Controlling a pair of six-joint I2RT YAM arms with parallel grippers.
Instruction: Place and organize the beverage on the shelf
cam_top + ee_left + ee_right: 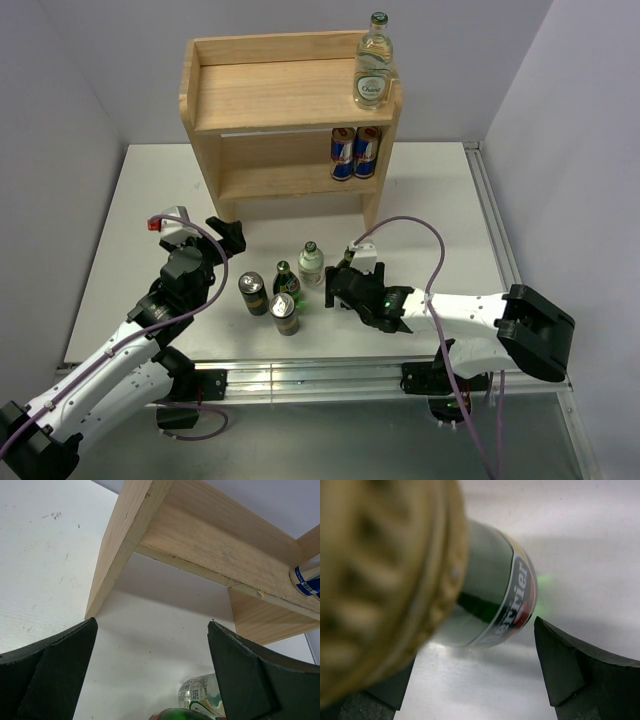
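Observation:
Next, my right gripper needs to move a little outward toward the shelf point(290, 110) to bring its fingers onto the green bottle, whose labelled body is still beyond them.
The light-wood shelf point(290, 110) stands at the back of the table. A clear bottle point(373, 65) is on its top board, and two blue-and-red cans point(355, 152) sit on the lower tier. In front of it on the table stand a clear bottle point(311, 265), a green bottle point(287, 282) and two dark cans point(253, 293). My right gripper point(335, 285) is open around another green bottle point(495, 580) with a gold cap point(380, 575); no contact shows. My left gripper point(228, 235) is open and holds nothing, facing the shelf's front and the table below it.
The white table point(440, 200) has a raised rail point(495, 220) along its right edge and a metal rail point(310, 375) along the near edge. Grey walls close in on both sides. In the left wrist view, the clear bottle point(200, 695) lies just below the jaws.

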